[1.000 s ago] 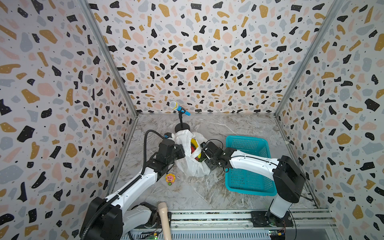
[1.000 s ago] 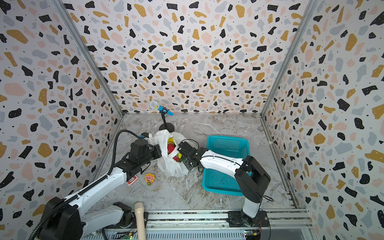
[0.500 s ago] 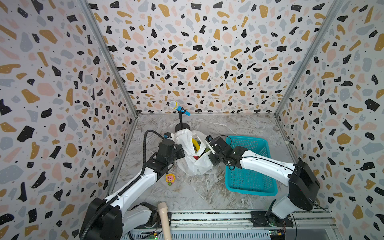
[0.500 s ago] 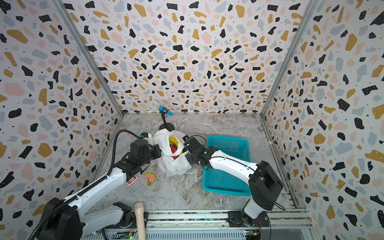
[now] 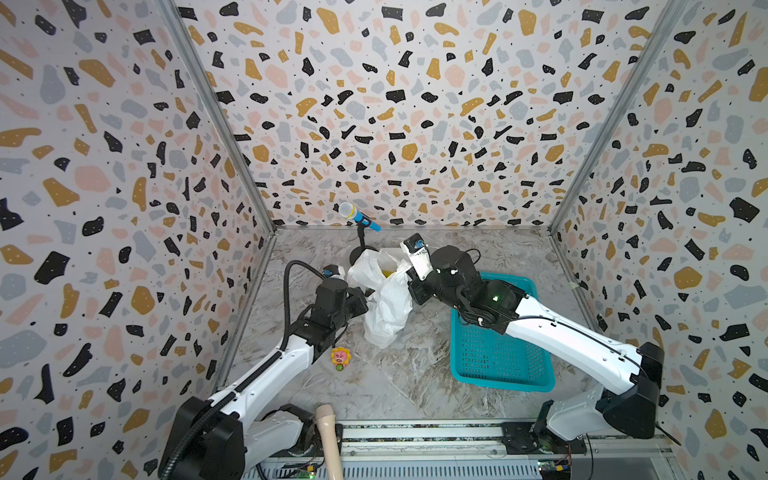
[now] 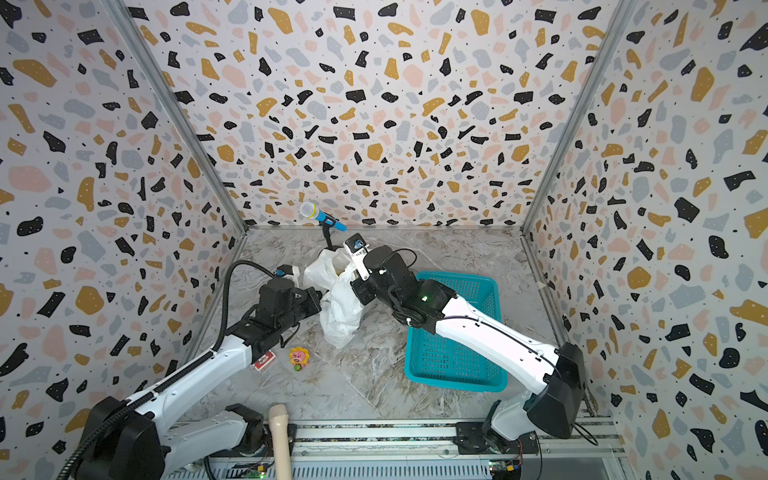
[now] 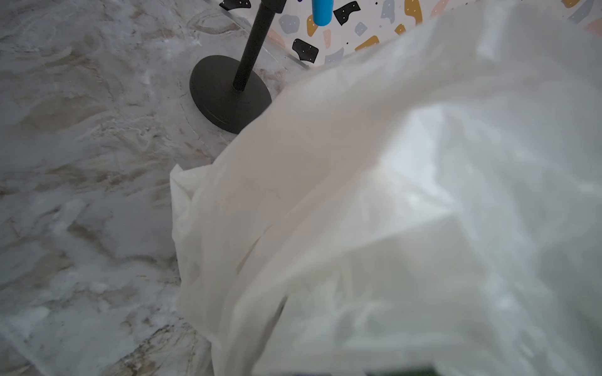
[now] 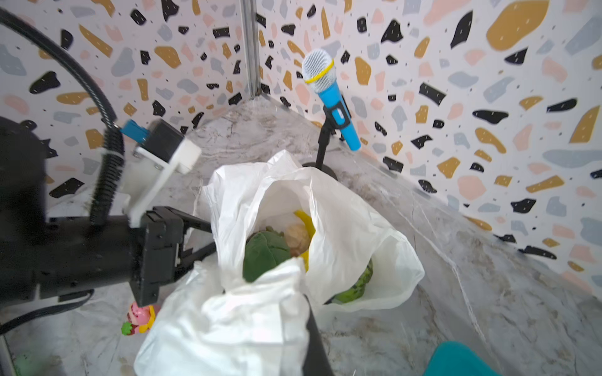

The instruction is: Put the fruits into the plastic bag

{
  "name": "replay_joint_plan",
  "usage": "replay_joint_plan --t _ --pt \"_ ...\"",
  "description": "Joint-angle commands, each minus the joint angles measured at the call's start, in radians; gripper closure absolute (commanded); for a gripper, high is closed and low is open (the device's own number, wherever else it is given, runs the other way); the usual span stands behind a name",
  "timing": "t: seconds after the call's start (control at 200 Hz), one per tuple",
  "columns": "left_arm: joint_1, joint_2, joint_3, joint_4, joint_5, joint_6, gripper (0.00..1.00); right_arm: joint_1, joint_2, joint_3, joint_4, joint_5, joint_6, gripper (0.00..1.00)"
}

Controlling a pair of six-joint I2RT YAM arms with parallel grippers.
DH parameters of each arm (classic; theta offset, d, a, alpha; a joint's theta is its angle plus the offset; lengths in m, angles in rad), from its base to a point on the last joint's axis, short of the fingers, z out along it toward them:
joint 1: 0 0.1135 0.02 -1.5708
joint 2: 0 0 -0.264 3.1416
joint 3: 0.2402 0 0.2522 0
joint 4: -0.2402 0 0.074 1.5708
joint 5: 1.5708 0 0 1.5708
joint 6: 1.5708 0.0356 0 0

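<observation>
My right gripper will next move away from the left gripper toward the teal basket's far edge (image 5: 497, 276) (image 8: 454, 351) and let go of the bag's rim, because that edge of the basket is beside my right gripper.
The white plastic bag (image 5: 384, 297) (image 6: 338, 305) stands bunched on the marble floor between both arms. My left gripper (image 5: 360, 298) (image 6: 315, 297) is shut on its left side, and its film (image 7: 391, 228) fills the left wrist view and hides the jaws. My right gripper (image 5: 410, 282) (image 8: 293, 302) is shut on the bag's near rim, with one dark finger (image 8: 314, 338) showing. Fruits lie inside the open mouth (image 8: 342, 228): a dark green one (image 8: 264, 254), a brownish one (image 8: 296, 241), the yellow banana (image 8: 306, 221) and a bumpy green one (image 8: 358, 286). A yellow bit (image 5: 386, 273) shows in a top view.
A teal mesh basket (image 5: 498, 357) (image 6: 457, 357) sits under the right arm. A toy microphone on a black stand (image 5: 358, 217) (image 7: 228, 94) rises just behind the bag. A sunflower-face toy (image 5: 340, 358) and a red card (image 6: 264, 359) lie by the left arm.
My right gripper has shut on the bag's rim and risen toward the back, pulling the bag up taller. The left gripper has stayed shut on the bag.
</observation>
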Motion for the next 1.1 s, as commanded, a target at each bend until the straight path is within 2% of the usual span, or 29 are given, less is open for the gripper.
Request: replay_joint_plan --t 0.0,0.31,0.44,0.611,0.706,0.796,0.916,1.096 --pt "0.008 -0.008 0.03 0.032 0.006 -0.009 1.0 0.01 -0.06 0.068 0.066 0.067 -0.077 1.0" --pt "0.009 0.056 0.094 0.053 0.026 0.029 1.0 0.022 -0.126 0.078 0.164 0.211 -0.233 1.0" --pt "0.007 0.106 0.16 0.068 0.08 0.059 1.0 0.023 -0.18 0.066 0.214 0.281 -0.277 1.0" --pt "-0.026 0.145 0.247 0.061 0.143 0.125 1.0 0.02 -0.234 0.022 0.246 0.351 -0.287 1.0" --pt "-0.073 0.145 0.28 0.037 0.146 0.173 1.0 0.0 -0.245 -0.028 0.213 0.368 -0.219 1.0" --pt "-0.106 0.142 0.279 0.034 0.166 0.183 1.0 -0.066 -0.238 -0.064 0.119 0.308 -0.072 1.0" --pt "-0.137 0.147 0.258 0.024 0.194 0.191 1.0 -0.214 -0.219 -0.117 0.012 0.117 0.141 1.0" --pt "-0.144 0.162 0.224 -0.005 0.2 0.219 1.0 -0.455 -0.158 -0.198 -0.038 -0.175 0.314 1.0"
